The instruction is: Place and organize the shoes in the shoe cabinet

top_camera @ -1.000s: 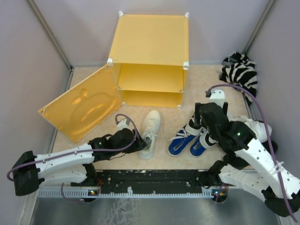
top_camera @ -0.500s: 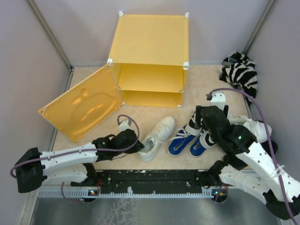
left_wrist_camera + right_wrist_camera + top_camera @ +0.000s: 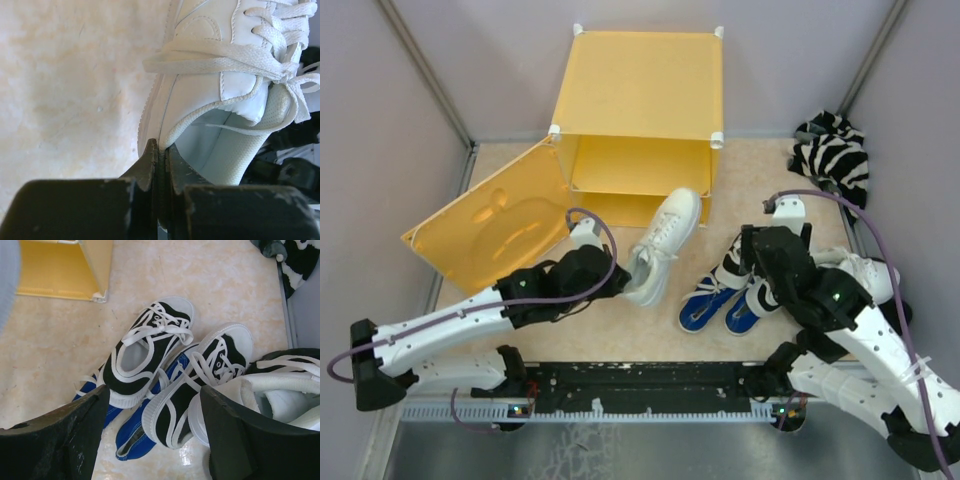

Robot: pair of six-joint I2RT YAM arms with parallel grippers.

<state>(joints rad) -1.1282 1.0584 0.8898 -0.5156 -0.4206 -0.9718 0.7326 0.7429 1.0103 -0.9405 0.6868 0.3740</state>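
The empty place on the shelf end by the front panel lies outward of my left gripper, so next I will move the gripper outward and release the white shoe there.
My left gripper (image 3: 626, 276) is shut on the heel collar of a white shoe (image 3: 666, 240), whose toe points toward the lower opening of the yellow shoe cabinet (image 3: 640, 100). The left wrist view shows the fingertips (image 3: 152, 155) pinching the collar of the white shoe (image 3: 210, 85). My right gripper (image 3: 154, 395) hangs open above two black-and-white shoes (image 3: 147, 352), which lie on top of the blue shoes (image 3: 131, 436). A second white shoe (image 3: 287, 400) lies by the right finger. In the top view the right gripper (image 3: 760, 262) is over that pile, with the blue shoes (image 3: 705, 305) showing.
The cabinet's front panel (image 3: 495, 235) stands upright, swung open to the left. A black-and-white striped cloth (image 3: 832, 150) sits in the back right corner. Walls close in on both sides, and a black rail (image 3: 640, 380) runs along the near edge.
My left gripper closed on the white shoe's heel and swung it up and to the right, so its toe now reaches the cabinet front. The right arm barely moved.
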